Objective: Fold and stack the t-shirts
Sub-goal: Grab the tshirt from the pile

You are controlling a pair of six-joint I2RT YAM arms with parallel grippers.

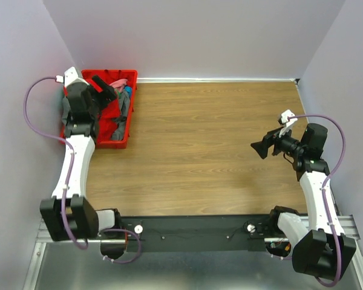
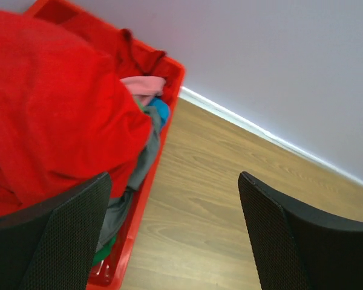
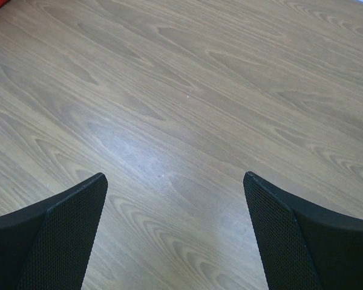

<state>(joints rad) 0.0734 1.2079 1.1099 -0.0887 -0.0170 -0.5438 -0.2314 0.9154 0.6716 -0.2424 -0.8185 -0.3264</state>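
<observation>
The left gripper moves down toward the left in the top view onto the red shirt (image 1: 109, 113) next, since the crate's side and bare wood show between its fingers.
The t-shirts lie bunched in a red plastic crate (image 1: 126, 74) at the table's far left corner. In the left wrist view a bright red shirt (image 2: 48, 109) is on top, with pink (image 2: 142, 86), blue (image 2: 160, 110), grey (image 2: 139, 172) and green (image 2: 106, 254) cloth beside and under it. From above, pink (image 1: 118, 83) and grey (image 1: 117, 130) cloth show. My left gripper (image 1: 109, 89) hangs over the crate, open and empty (image 2: 175, 232); its left finger (image 2: 66, 235) is in front of the red shirt. My right gripper (image 1: 263, 147) is open and empty above bare wood (image 3: 175, 232).
The crate's right wall (image 2: 133, 235) runs between the shirts and the wooden tabletop (image 1: 212, 145). Grey walls close in the table at the back and on both sides. A white strip (image 2: 260, 130) runs along the foot of the back wall.
</observation>
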